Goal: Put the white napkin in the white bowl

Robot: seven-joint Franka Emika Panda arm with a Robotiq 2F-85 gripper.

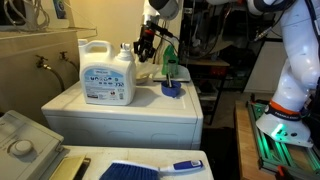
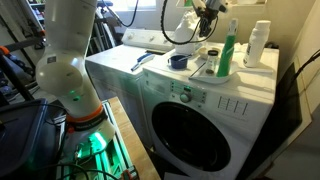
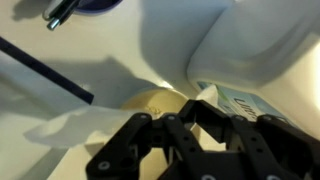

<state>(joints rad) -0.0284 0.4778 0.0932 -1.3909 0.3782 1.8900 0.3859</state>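
Next, my gripper moves down toward the white bowl beside the detergent jug and releases the napkin, since it hangs from my fingers high above the blue cup's level.
My gripper hangs above the washer top, behind the big white detergent jug; it also shows in an exterior view. In the wrist view my black fingers are drawn together. A pale, soft-edged sheet, the white napkin, spreads left from them and seems pinched at the tips. A small white bowl appears to sit below the gripper, next to the green bottle. A cream round patch beneath the fingers may be that bowl; I cannot tell.
A blue cup and the green bottle stand on the washer top. A white bottle stands at the back corner. The jug's label is close beside my fingers. A blue brush lies on a nearer surface.
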